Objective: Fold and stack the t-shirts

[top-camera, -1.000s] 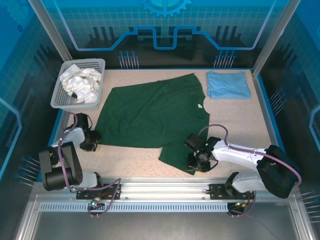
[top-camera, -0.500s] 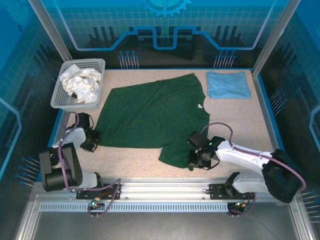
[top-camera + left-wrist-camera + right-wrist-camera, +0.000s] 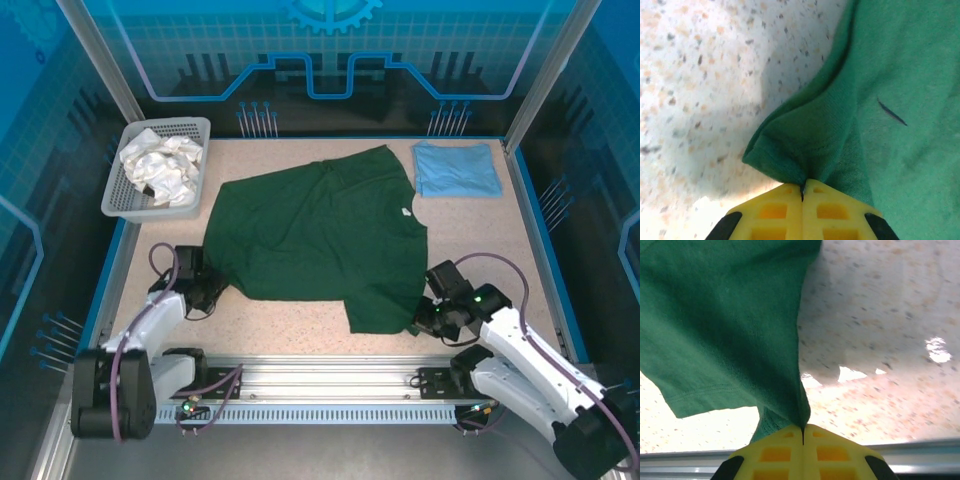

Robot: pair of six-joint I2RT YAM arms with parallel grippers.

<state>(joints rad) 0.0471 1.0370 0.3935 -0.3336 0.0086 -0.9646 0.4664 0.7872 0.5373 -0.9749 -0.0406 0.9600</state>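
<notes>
I will next use my right gripper to lift the t-shirt's corner outward onto the t-shirt by its far sleeve (image 3: 377, 190) and let go, because the t-shirt's near sleeve sticks out.
A large dark green t-shirt (image 3: 320, 240) lies spread over the middle of the table, its small white neck label (image 3: 404, 211) near the right side. My left gripper (image 3: 212, 290) is shut on the shirt's near-left corner; in the left wrist view the yellow fingers (image 3: 771, 212) pinch a bunched fold of green cloth (image 3: 850, 110). My right gripper (image 3: 424, 315) is shut on the near-right corner, and in the right wrist view the cloth (image 3: 725, 325) rises taut from the closed fingers (image 3: 833, 452). A folded light blue t-shirt (image 3: 456, 168) rests at the back right.
A white mesh basket (image 3: 200, 130) holding crumpled white cloth (image 3: 160, 165) stands at the back left. A metal rail (image 3: 320, 385) runs along the near edge. Bare speckled tabletop (image 3: 480, 235) lies to the right of the green shirt.
Both grippers have shut on the green shirt's near corners. Both have moved right, dragging the shirt's near edge and body rightward.
</notes>
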